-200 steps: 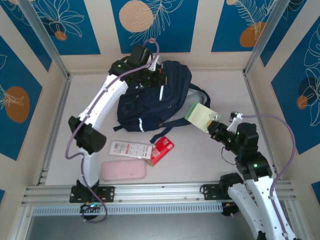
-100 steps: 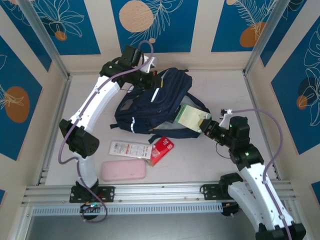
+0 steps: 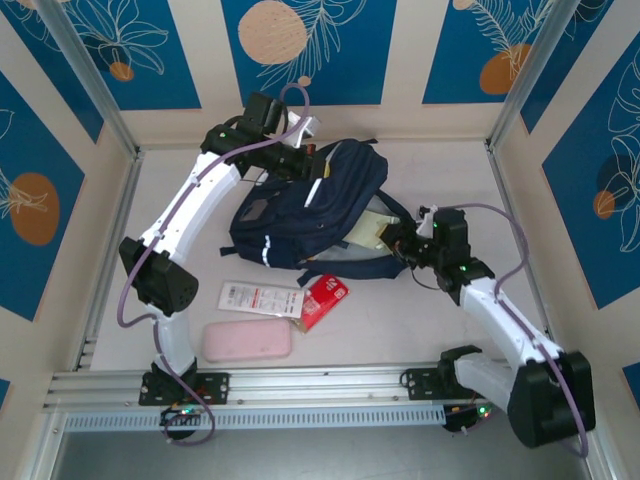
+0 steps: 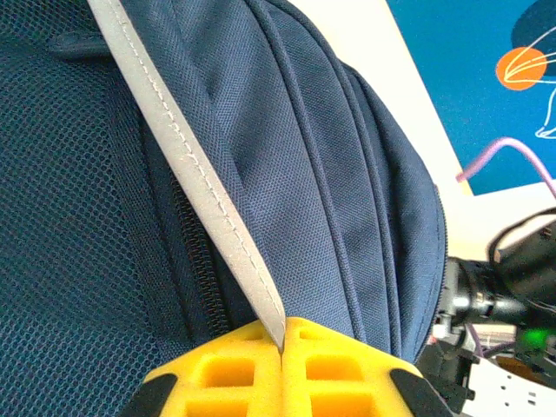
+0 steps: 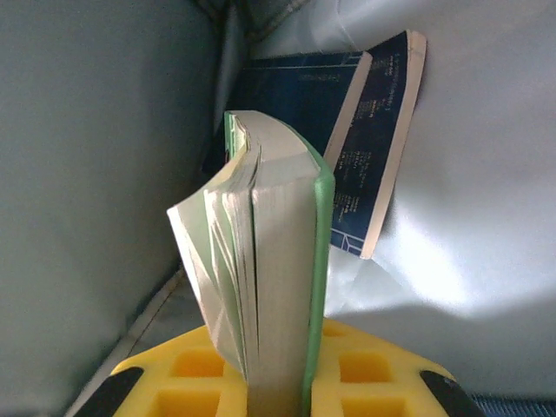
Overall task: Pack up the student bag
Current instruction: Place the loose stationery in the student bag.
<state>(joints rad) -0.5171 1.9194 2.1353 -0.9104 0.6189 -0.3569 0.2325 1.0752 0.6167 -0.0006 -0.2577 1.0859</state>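
The dark blue book is inside the bag [image 3: 290, 215], beyond my right gripper. I should next push the half-inserted notebook deeper through the bag's opening against the book with that gripper and let go.
The student bag [image 3: 290, 215], a navy backpack, lies at the middle of the table with its mouth facing right. My left gripper [image 3: 308, 168] is shut on the bag's white reflective stripe [image 4: 187, 161] and holds the top flap up; the yellow fingers [image 4: 226, 365] pinch the stripe's end. My right gripper [image 3: 398, 240] is shut on a thick green-covered notebook [image 5: 278, 252], which pokes into the bag's open mouth [image 3: 368, 232]. Inside, grey lining [image 5: 95, 139] surrounds the notebook, and a dark blue book [image 5: 369, 130] leans against the far lining.
In front of the bag lie a white packet [image 3: 260, 297], a red packet [image 3: 325, 299] and a pink pencil case [image 3: 247, 340]. Bag straps [image 3: 400, 195] trail to the right. Metal frame posts and walls close in the table.
My right gripper has carried the green notebook leftward from beside the bag into its opening. The left gripper lifted the bag's top early on and has since held still.
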